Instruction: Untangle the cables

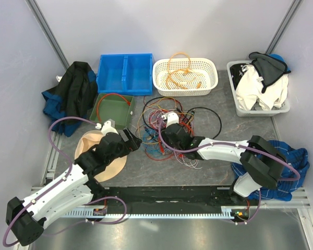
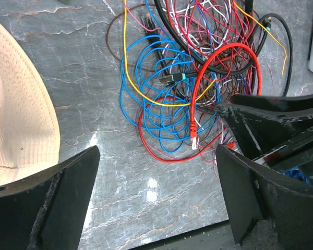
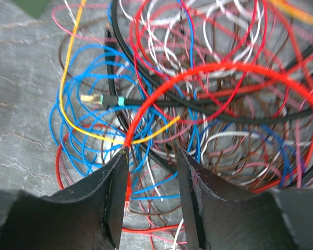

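Observation:
My right gripper will next move down and slightly outward, onto the yellow wire's loose end (image 3: 173, 122).
The cables (image 1: 164, 130) lie in one tangle mid-table: red, blue, yellow, black, white and brown wires. In the left wrist view a thick red cable (image 2: 227, 49) loops over a blue coil (image 2: 146, 112), its plug (image 2: 193, 138) hanging down. My right gripper (image 1: 170, 137) is down in the tangle and open (image 3: 152, 159); the red cable (image 3: 198, 73) runs along its left finger, with thin wires in the gap. My left gripper (image 1: 134, 140) is open wide and empty (image 2: 157, 156), just left of the tangle above bare table.
A beige hat (image 1: 101, 156) lies under my left arm. A green tray (image 1: 101, 112) holds a red coil, a white basket (image 1: 211, 78) orange cables. A blue bin (image 1: 125, 73), a grey bin of clothes (image 1: 235, 107), a dark jacket (image 1: 68, 94) and a blue cloth (image 1: 289, 161) ring the table.

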Motion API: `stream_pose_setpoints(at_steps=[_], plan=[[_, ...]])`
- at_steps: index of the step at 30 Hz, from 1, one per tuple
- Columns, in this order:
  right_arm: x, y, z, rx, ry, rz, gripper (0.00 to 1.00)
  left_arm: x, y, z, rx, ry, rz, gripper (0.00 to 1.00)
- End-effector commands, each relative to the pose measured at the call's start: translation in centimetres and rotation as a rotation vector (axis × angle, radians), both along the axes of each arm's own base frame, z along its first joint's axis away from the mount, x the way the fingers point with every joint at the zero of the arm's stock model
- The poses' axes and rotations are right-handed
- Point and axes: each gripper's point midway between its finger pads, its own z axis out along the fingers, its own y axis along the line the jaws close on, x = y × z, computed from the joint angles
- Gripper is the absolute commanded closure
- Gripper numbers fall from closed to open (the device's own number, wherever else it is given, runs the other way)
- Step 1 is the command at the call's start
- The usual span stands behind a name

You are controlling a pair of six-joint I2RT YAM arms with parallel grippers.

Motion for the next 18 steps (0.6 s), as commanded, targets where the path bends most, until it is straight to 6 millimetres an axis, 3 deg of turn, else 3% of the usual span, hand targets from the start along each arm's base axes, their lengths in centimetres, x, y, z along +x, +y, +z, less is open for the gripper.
stream_pose_setpoints(at_steps=[1,10,18], plan=[[0.3,0.9,0.5,0.135,0.012,-0.070,0.52,0.5,0.2,0.0,-0.026,-0.005,0.050,0.01],[2.0,1.7,-0.3,0.185,0.014,-0.138,0.53,0.2,0.3,-0.5,-0.032,0.005,0.049,0.01],[2.3,0.2,-1.5,0.169,0.024,-0.197,0.58,0.0,0.8,-1.0,-0.038,0.001,0.066,0.01]])
